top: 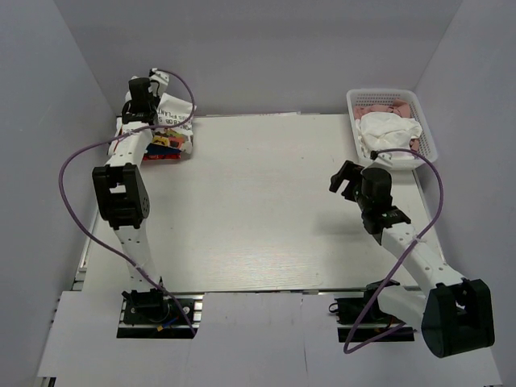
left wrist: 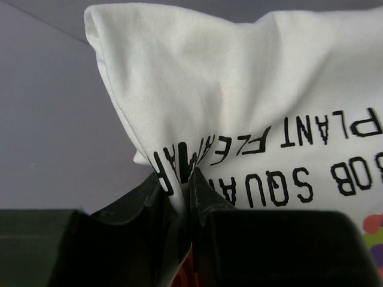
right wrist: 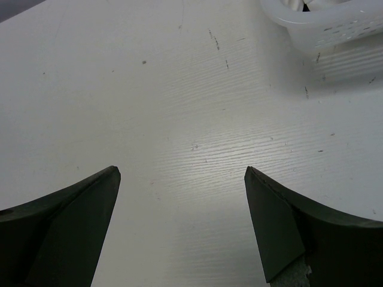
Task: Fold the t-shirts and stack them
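Note:
My left gripper should next move slightly toward the grey wall and release the fold of the white t-shirt, because the stack's wall-side edge is to the gripper's left in the top view.
The white printed t-shirt lies at the table's far left corner on top of folded blue and red shirts. My left gripper is shut on a fold of the white shirt; in the left wrist view the cloth with black lettering runs pinched between the black fingers. My right gripper is open and empty above the bare table at the right; in its wrist view its fingertips stand wide apart over the tabletop.
A white basket at the far right corner holds a crumpled white shirt over pink cloth; its rim also shows in the right wrist view. Grey walls close in the left, back and right. Purple cables loop from both arms.

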{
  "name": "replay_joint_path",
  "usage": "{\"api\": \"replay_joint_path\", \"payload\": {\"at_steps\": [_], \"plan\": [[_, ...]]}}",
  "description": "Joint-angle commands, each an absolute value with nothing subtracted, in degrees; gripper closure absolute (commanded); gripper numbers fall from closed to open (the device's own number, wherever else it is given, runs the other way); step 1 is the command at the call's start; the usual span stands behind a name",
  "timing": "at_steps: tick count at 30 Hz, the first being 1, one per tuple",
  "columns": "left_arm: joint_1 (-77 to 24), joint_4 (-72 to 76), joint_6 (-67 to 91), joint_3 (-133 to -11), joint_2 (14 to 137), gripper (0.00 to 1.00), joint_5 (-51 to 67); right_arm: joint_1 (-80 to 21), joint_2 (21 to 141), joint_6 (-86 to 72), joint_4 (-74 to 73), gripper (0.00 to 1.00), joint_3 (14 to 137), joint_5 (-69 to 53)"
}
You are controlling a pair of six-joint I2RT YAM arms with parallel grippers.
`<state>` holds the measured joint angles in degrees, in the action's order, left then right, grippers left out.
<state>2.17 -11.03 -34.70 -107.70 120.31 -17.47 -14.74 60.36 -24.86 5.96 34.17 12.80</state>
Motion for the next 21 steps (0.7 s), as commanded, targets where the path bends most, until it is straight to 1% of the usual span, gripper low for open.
{"api": "replay_joint_path", "payload": {"at_steps": [1,10,11,12,13,14,17,18,21], "plan": [[4.83,-6.94,-34.63,-111.00,121.90,1.00,-16.61,-14.68,61.70,-23.64,5.89,0.10,37.70,13.71],[10.01,-5.36,-32.96,-118.12,131.30,1.00,-14.68,-14.59,67.67,-23.03,2.82,0.10,41.65,14.68],[10.02,-5.36,-32.18,-118.91,131.83,0.98,-14.68,-14.59,68.11,-22.94,2.64,0.10,41.92,14.76],[10.02,-5.36,-31.47,-118.92,132.53,0.86,-14.68,-14.59,69.25,-22.94,2.46,0.10,42.10,14.85],[10.02,-5.36,-31.46,-118.92,132.54,0.68,-14.68,-14.59,69.52,-23.11,2.20,0.10,42.53,14.59],[10.02,-5.36,-31.46,-118.92,132.54,0.30,-14.68,-14.68,70.22,-23.20,2.02,0.10,43.06,14.33],[10.02,-5.36,-28.59,-118.92,133.24,0.04,-19.05,-14.85,71.36,-23.20,1.32,0.10,44.64,13.80],[10.63,-5.36,-27.00,-118.31,132.55,0.00,-19.68,-14.85,71.45,-23.29,1.14,0.10,44.65,13.71],[11.34,-3.26,-21.30,-116.37,129.65,0.00,-24.24,-14.59,71.28,-23.12,0.88,0.10,44.91,12.58]]}}
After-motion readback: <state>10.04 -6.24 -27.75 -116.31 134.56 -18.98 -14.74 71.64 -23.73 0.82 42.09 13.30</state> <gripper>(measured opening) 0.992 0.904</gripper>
